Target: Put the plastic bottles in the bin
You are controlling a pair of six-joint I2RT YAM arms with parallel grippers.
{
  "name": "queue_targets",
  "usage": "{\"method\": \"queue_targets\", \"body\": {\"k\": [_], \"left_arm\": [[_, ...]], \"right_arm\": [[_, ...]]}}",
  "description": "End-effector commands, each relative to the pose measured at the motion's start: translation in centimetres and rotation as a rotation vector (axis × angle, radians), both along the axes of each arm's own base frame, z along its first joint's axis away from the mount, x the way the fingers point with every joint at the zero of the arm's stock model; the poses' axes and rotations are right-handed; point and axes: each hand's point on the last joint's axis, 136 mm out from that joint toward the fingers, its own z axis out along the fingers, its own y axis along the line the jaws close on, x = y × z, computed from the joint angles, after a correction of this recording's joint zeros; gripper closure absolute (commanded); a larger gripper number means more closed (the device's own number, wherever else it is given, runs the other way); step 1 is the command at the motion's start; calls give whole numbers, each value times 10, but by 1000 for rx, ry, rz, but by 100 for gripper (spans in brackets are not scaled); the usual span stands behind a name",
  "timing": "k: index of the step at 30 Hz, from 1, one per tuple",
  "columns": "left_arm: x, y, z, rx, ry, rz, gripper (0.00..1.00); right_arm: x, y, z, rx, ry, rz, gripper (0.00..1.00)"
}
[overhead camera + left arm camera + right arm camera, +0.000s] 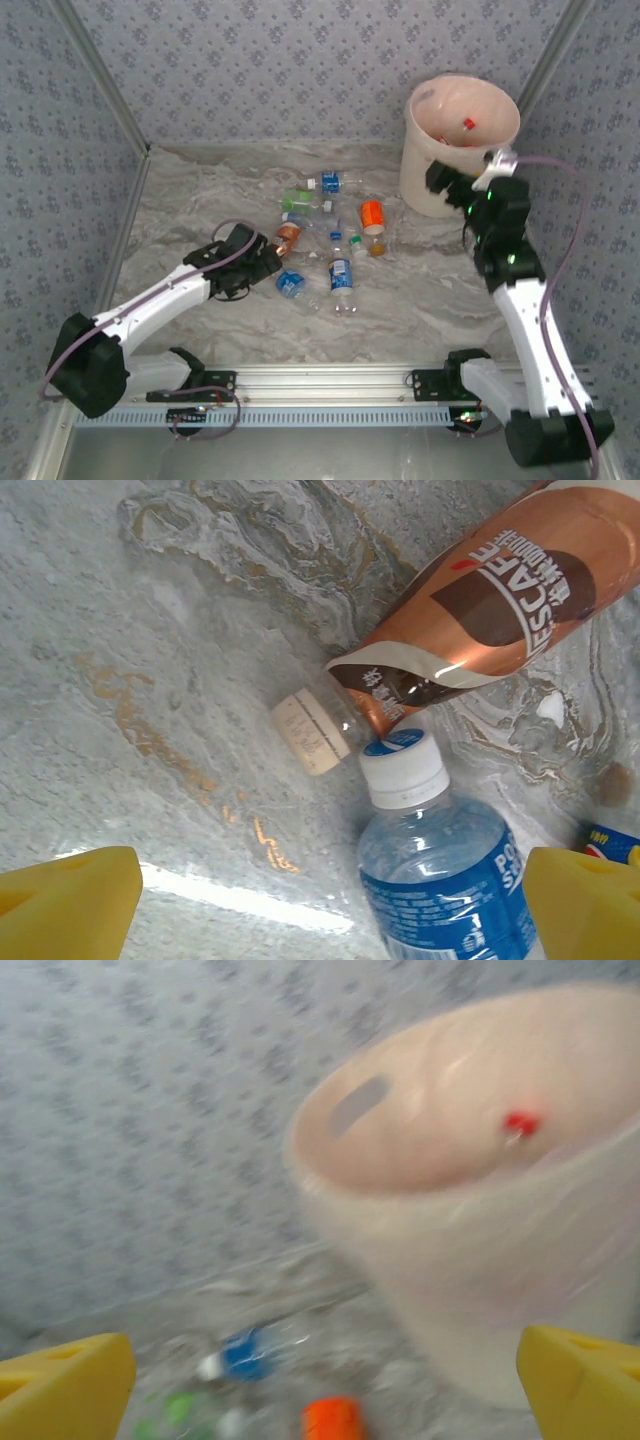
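Note:
My left gripper needs to move toward the bottle with the white cap and blue label and go down over its top beside the cap, because the bottle is off-centre, closer to one yellow finger.
Several plastic bottles lie mid-table: a copper-labelled one, a blue-labelled one, another blue-labelled one, an orange one, a green one. My left gripper is low beside them and open. In its wrist view the white-capped blue-labelled bottle lies between the yellow fingers, nearer the right one, and the copper bottle lies beyond it. The cream bin stands at the back right. My right gripper hangs open and empty by its near wall, facing the bin.
A red-capped item lies inside the bin. Patterned walls close in the back and both sides. The marble tabletop lies bare between the bottles and the right arm. A metal rail runs along the near edge.

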Motion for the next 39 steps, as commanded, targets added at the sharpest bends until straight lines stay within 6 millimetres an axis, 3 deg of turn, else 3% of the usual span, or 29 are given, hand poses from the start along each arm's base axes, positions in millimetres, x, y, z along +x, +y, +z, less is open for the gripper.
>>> {"method": "queue_targets", "body": {"k": [1, 6, 12, 15, 22, 29, 35, 39], "left_arm": [[7, -15, 10, -91, 10, 110, 2], [-7, -37, 4, -72, 84, 137, 2], [-11, -42, -9, -121, 92, 253, 2], [-11, -40, -13, -146, 88, 316, 2], [-2, -55, -26, -153, 100, 312, 2], [9, -80, -45, -142, 119, 229, 9], [9, -89, -58, -139, 129, 215, 21], [14, -83, -45, -99, 72, 170, 30]], "right_arm": [[-22, 36, -10, 185, -82, 144, 0], [-48, 76, -69, 143, 38, 335, 0], [-70, 110, -100, 39, 26, 501, 0], [-68, 114, -103, -12, 7, 499, 0], [-68, 119, -100, -38, -16, 506, 0], [-71, 121, -110, -47, 22, 519, 0], [-70, 120, -112, -44, 20, 502, 0], [-74, 125, -111, -57, 11, 542, 0]]}}
